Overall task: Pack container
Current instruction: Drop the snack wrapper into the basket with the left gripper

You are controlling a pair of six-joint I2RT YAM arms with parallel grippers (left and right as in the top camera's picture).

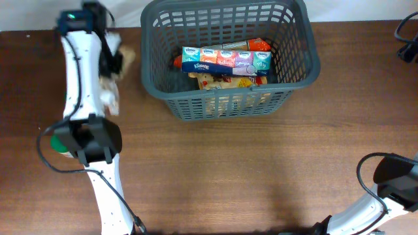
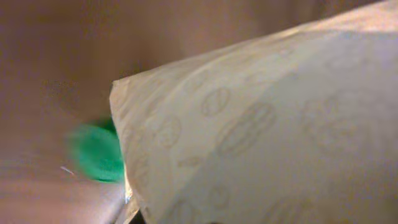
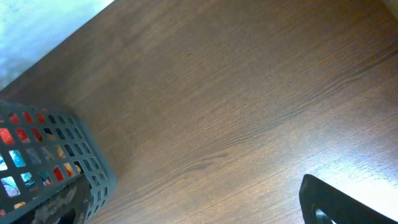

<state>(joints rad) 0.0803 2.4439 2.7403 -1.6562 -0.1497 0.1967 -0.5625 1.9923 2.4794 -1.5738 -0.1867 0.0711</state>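
Next, my left gripper goes to the right in the overhead view, over the Kleenex tissue packs (image 1: 225, 59) toward the near corner of the basket (image 1: 297, 68), where room is free.
The dark grey lattice basket (image 1: 297, 68) stands at the back middle of the table. It holds a row of Kleenex tissue packs (image 1: 225, 59) lying on orange and red snack packets (image 1: 228, 81). My left gripper (image 1: 115, 60) is just left of the basket and is shut on a cream patterned bag (image 1: 111, 98). That bag (image 2: 261, 130) fills the left wrist view and hides the fingers. My right gripper (image 3: 199, 214) is open and empty over bare table. A corner of the basket (image 3: 93, 171) shows at the left of its view.
A green round object (image 1: 61, 141) lies on the table at the left, partly under my left arm, and also shows blurred in the left wrist view (image 2: 96, 152). My right arm (image 1: 392, 176) is folded at the front right corner. Black cables (image 1: 408, 39) lie at the right edge.
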